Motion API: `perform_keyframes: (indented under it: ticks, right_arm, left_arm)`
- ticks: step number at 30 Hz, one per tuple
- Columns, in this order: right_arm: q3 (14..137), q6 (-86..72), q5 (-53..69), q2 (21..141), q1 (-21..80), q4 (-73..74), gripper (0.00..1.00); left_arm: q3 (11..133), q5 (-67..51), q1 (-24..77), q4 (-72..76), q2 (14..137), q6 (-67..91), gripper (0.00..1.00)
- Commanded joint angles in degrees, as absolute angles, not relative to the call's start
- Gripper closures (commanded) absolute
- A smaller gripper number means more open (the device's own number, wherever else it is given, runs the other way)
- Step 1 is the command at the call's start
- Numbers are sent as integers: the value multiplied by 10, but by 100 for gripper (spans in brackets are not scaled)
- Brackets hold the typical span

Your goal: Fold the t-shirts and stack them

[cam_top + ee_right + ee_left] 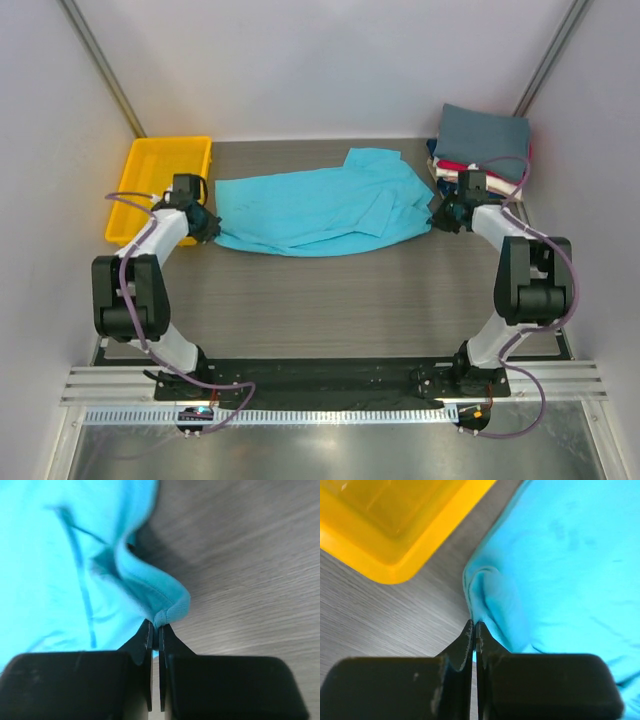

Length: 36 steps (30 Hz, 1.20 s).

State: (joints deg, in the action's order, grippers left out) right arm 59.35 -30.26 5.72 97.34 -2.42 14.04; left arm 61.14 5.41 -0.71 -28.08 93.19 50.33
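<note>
My right gripper needs to move the bunched shoulder corner back next onto the bare tabletop nearer my base and release it, because folds still rumple that end of the shirt.
A bright turquoise t-shirt (320, 205) lies spread and partly folded across the middle back of the table. My left gripper (208, 228) is shut on its left edge; in the left wrist view the fingertips (474, 626) pinch a fold of the turquoise cloth (560, 570). My right gripper (437, 220) is shut on its right edge; in the right wrist view the jaws (156, 627) pinch a bunched shoulder corner of the shirt (60, 570). A stack of folded shirts (480, 150), slate-grey on top with red, cream and navy below, stands at the back right.
A yellow plastic tray (160, 185) stands at the back left, right beside my left gripper; its corner shows in the left wrist view (395, 525). White walls enclose the table on three sides.
</note>
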Motion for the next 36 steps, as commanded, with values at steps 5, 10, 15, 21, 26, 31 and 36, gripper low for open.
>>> perform_keyframes:
  ticks: [5, 10, 15, 21, 26, 31, 36]
  right_arm:
    - [588, -305, 42, 817, -50, 213, 99]
    - [449, -333, 12, 770, -62, 222, 99]
    - [391, -345, 4, 692, -67, 268, 99]
    - [361, -381, 7, 550, -68, 335, 99]
    - [326, -426, 42, 459, -67, 381, 74]
    - [336, -470, 57, 381, -68, 431, 27]
    - [377, -453, 44, 352, -68, 460, 10]
  left_arm:
    - [622, 97, -12, -361, 811, 494, 100]
    - [495, 70, -31, -352, 773, 506, 100]
    - [455, 54, -47, -382, 718, 500, 100]
    - [448, 51, -47, -441, 645, 510, 100]
    - [431, 38, -47, -482, 579, 525, 97]
    - [425, 16, -47, -520, 519, 541, 57]
    - [469, 34, -47, -555, 473, 534, 31]
